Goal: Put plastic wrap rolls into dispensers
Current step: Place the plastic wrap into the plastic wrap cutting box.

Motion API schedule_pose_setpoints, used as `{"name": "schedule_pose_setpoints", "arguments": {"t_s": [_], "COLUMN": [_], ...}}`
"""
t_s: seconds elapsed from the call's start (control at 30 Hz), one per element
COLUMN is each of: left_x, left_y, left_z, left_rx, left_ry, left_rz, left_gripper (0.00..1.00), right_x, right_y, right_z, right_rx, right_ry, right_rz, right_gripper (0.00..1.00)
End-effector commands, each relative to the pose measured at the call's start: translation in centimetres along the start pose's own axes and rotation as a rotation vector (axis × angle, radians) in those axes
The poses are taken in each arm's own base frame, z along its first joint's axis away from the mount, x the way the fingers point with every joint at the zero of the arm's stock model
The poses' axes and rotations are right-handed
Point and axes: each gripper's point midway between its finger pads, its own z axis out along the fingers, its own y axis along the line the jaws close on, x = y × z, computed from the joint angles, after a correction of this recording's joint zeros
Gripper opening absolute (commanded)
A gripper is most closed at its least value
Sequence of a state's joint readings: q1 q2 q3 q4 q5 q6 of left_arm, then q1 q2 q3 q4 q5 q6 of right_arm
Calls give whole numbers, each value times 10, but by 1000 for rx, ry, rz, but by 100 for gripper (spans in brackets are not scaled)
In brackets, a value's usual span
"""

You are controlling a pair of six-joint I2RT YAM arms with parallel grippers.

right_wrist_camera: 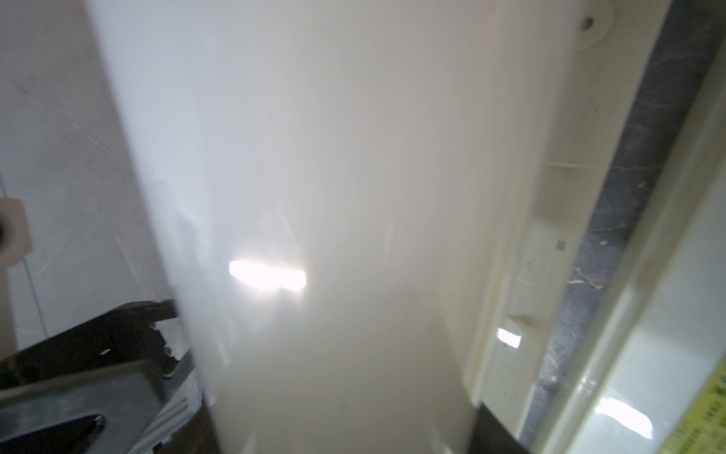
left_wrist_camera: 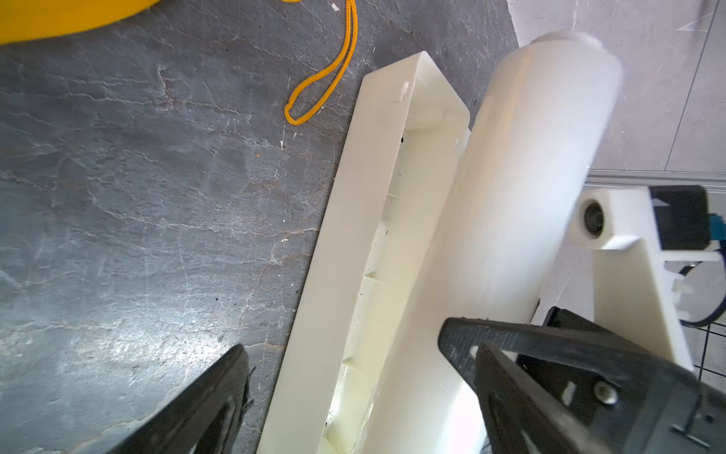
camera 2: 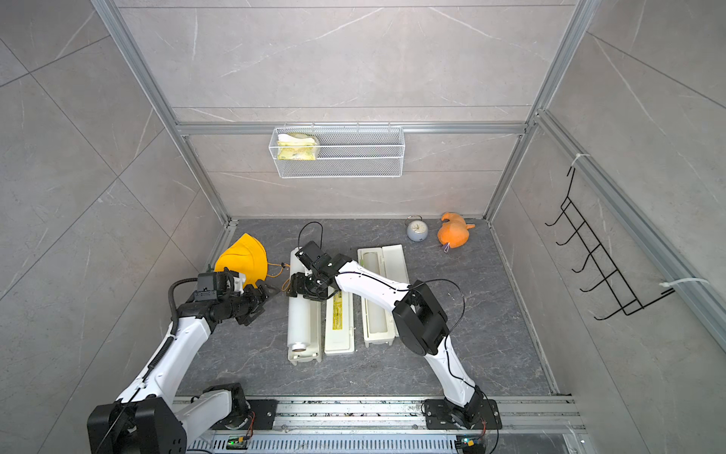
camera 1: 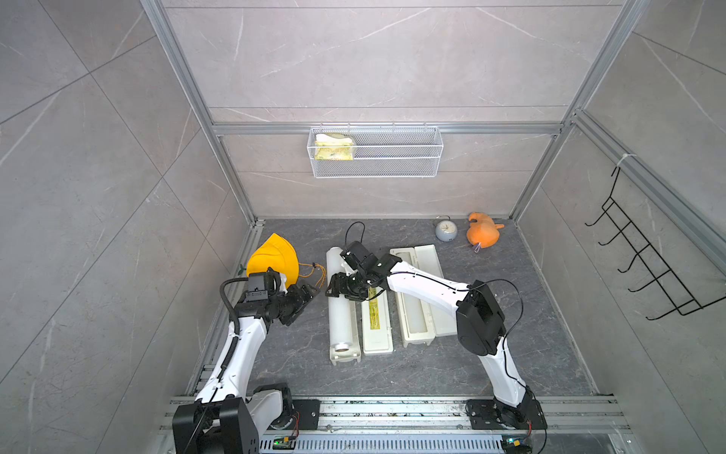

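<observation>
The roll is still tilted above the dispenser's open trough, so I should lower my right gripper until the roll rests inside and then let go of it.
One plastic wrap roll lies lengthwise over the open left dispenser, whose lid with a yellow label lies flat beside it. My right gripper is shut on this roll near its middle. In the left wrist view the roll sits tilted above the trough. My left gripper is open and empty, just left of that dispenser and apart from it. A second roll lies inside the right dispenser, whose lid is open.
A yellow hat with an orange cord lies at the back left, close to my left gripper. A small clock and an orange plush toy sit at the back right. A wire basket hangs on the back wall.
</observation>
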State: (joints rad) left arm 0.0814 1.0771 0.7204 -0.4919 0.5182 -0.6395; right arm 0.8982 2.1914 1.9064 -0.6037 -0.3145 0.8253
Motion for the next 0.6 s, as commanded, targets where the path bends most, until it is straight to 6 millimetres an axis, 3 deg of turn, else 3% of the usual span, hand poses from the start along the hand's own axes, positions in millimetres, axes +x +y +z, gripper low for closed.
{"name": "schedule_pose_setpoints", "arguments": {"t_s": [0.0, 0.37, 0.57], "left_x": [4, 4, 5], "left_y": [-3, -8, -5], "left_z": [-2, -4, -3], "left_rx": [33, 59, 48], "left_ry": [8, 1, 4], "left_rz": [12, 5, 5], "left_gripper": [91, 91, 91], "right_x": [-10, 5, 9], "right_y": [22, 3, -5], "right_z": [-9, 22, 31], "right_rx": [-20, 74, 124], "right_ry": [-43, -7, -3], "right_rz": [-86, -69, -48], "right_gripper": [32, 32, 39]}}
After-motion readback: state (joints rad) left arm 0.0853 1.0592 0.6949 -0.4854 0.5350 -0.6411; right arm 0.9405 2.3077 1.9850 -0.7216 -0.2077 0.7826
